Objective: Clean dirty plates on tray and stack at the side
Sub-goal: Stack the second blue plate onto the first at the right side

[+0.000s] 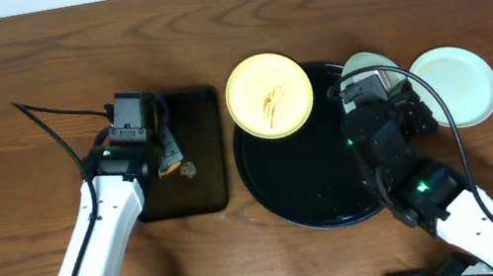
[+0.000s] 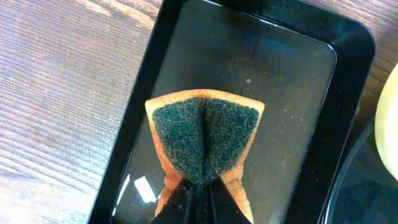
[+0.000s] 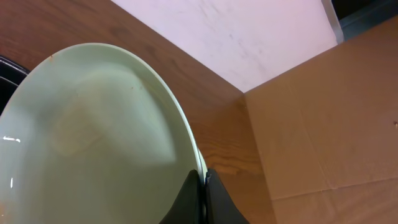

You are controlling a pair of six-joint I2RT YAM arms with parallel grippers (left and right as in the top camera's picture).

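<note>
I will move my right gripper to the right in the overhead view, over the first mint plate [image 1: 461, 87], which is beside the tray, and lower it there to release.
A pale yellow plate [image 1: 268, 95] with an orange smear lies on the far left part of the round black tray [image 1: 307, 198]. My right gripper [image 1: 364, 90] is shut on the rim of a mint plate [image 1: 367, 64] at the tray's far right edge. In the right wrist view the fingers [image 3: 202, 180] pinch this tilted plate [image 3: 93, 137]. A second mint plate [image 1: 458, 82] lies on the table right of the tray. My left gripper [image 2: 198, 186] is shut on an orange sponge with a green scrub face [image 2: 204, 140], also seen from overhead [image 1: 176, 165].
A rectangular black tray [image 2: 292, 93] sits under the sponge, left of the round tray [image 1: 200, 191]. The yellow plate's edge [image 2: 388, 130] shows in the left wrist view. Cardboard stands at the table's right side.
</note>
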